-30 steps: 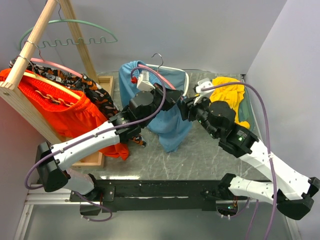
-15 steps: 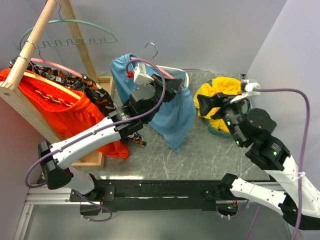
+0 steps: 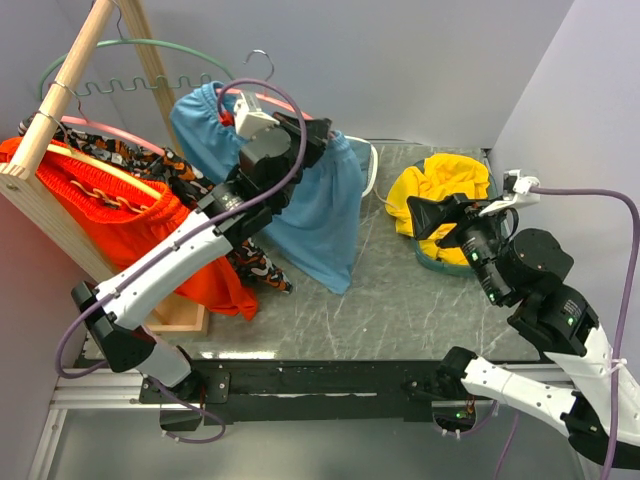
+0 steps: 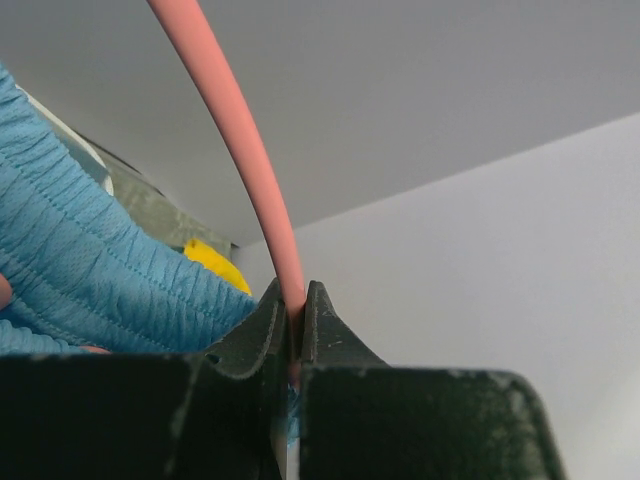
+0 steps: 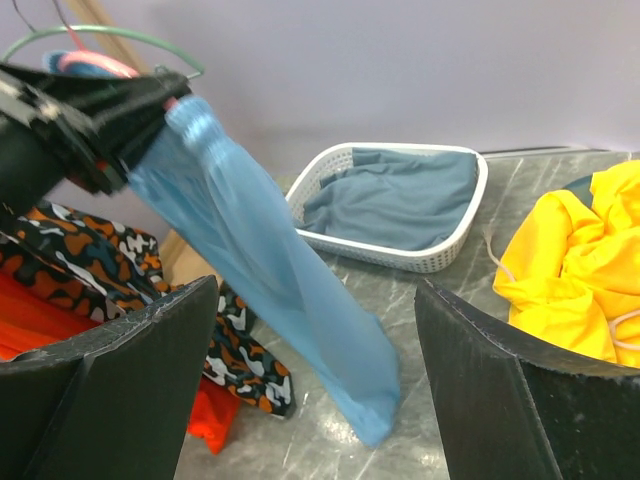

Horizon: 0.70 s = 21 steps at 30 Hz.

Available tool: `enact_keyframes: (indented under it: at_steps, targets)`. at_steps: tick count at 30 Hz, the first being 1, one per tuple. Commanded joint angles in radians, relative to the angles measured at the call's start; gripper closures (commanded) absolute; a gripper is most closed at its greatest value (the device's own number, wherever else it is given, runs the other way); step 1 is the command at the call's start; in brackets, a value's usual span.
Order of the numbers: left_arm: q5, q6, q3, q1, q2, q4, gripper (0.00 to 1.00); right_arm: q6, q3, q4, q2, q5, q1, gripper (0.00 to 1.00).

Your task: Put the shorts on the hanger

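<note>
I will next carry the pink hanger to the left in the top view with my left gripper, onto the rack's wooden bar (image 3: 78,52), and let go of it, because the hanger's silver hook is free.
The light blue shorts (image 3: 322,215) hang from the pink hanger (image 4: 236,130), whose silver hook (image 3: 262,58) points up next to the wooden rack. My left gripper (image 3: 308,130) is shut on the hanger's pink arm (image 4: 293,296) and holds it high, with the shorts' gathered waistband (image 4: 80,260) beside the fingers. The shorts' lower end hangs just over the table (image 5: 395,395). My right gripper (image 3: 418,215) is open and empty, to the right of the shorts and apart from them (image 5: 315,330).
A wooden rack (image 3: 60,90) at the left carries a green hanger (image 3: 140,45), orange shorts (image 3: 110,230) and a camouflage garment (image 3: 190,190). A yellow garment (image 3: 440,185) lies at the right. A white basket (image 5: 400,205) with grey-blue cloth stands behind the shorts.
My left gripper has lifted the hanger and shorts up and left toward the rack. My right gripper has let go of the shorts, opened and drawn back to the right.
</note>
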State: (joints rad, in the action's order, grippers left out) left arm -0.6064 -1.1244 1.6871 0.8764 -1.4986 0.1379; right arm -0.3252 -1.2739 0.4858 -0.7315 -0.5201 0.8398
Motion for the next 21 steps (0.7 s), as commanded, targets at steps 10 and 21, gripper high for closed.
enact_keyframes:
  at_steps: [10, 21]
  targets:
    - [-0.032, 0.058, 0.163, -0.160, 0.034, 0.020, 0.99, 0.002, -0.054, -0.006, -0.040, 0.002, 0.001, 0.14]
    - [0.074, -0.006, 0.166, -0.349, 0.077, 0.020, 0.99, 0.023, -0.097, -0.009, -0.083, 0.028, 0.001, 0.14]
